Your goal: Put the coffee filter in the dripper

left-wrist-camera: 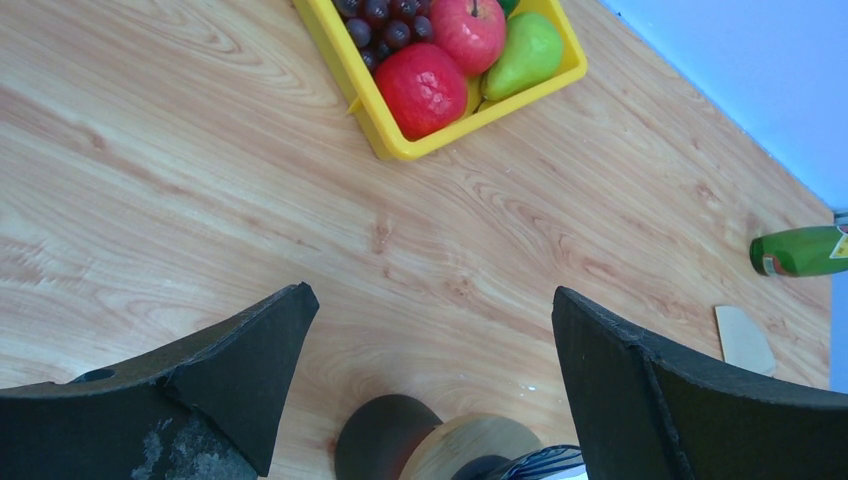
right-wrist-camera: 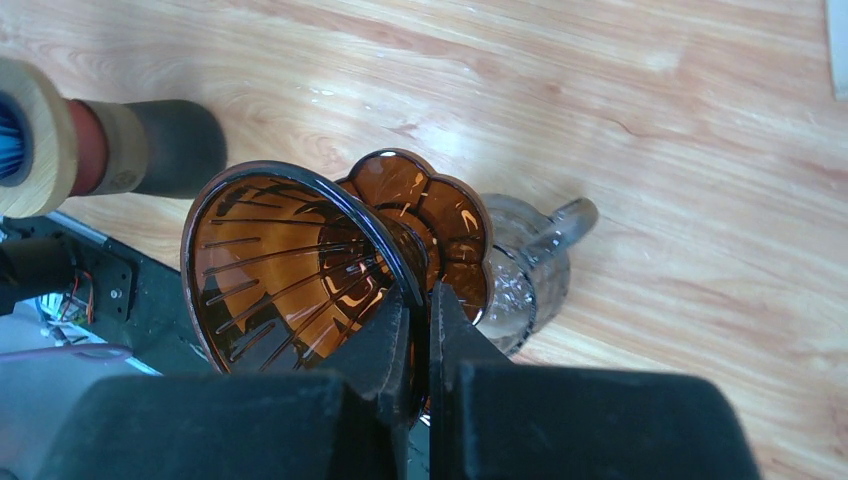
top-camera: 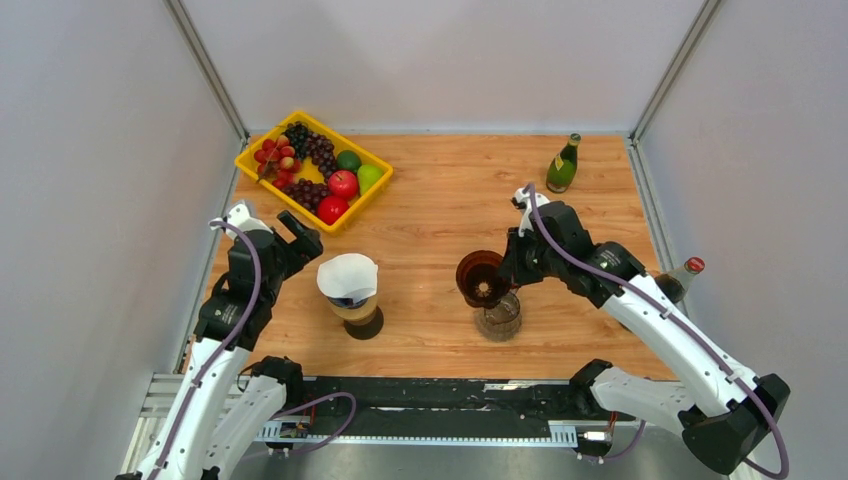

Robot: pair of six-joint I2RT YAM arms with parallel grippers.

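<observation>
The right gripper shifts to the right in the top view next and lowers the dripper (top-camera: 482,278) onto the glass server (top-camera: 498,318), since it hangs off-center.
The white coffee filter (top-camera: 348,273) sits open-mouthed on top of a wooden-ringed holder (top-camera: 358,314) with a dark base, left of the table's middle. My left gripper (top-camera: 293,233) hangs open just left of and behind it; in the left wrist view its gripper (left-wrist-camera: 430,295) spans bare wood above the holder's base (left-wrist-camera: 385,435). My right gripper (top-camera: 510,268) is shut on the rim of the amber dripper (top-camera: 482,278), which is tilted over a glass server (top-camera: 498,318). In the right wrist view the gripper (right-wrist-camera: 422,295) pinches the dripper (right-wrist-camera: 290,270) wall.
A yellow tray (top-camera: 262,175) of fruit stands at the back left. A green bottle (top-camera: 562,165) stands at the back right, and a red-capped bottle (top-camera: 683,277) by the right edge. A small paper scrap (left-wrist-camera: 743,338) lies on the wood.
</observation>
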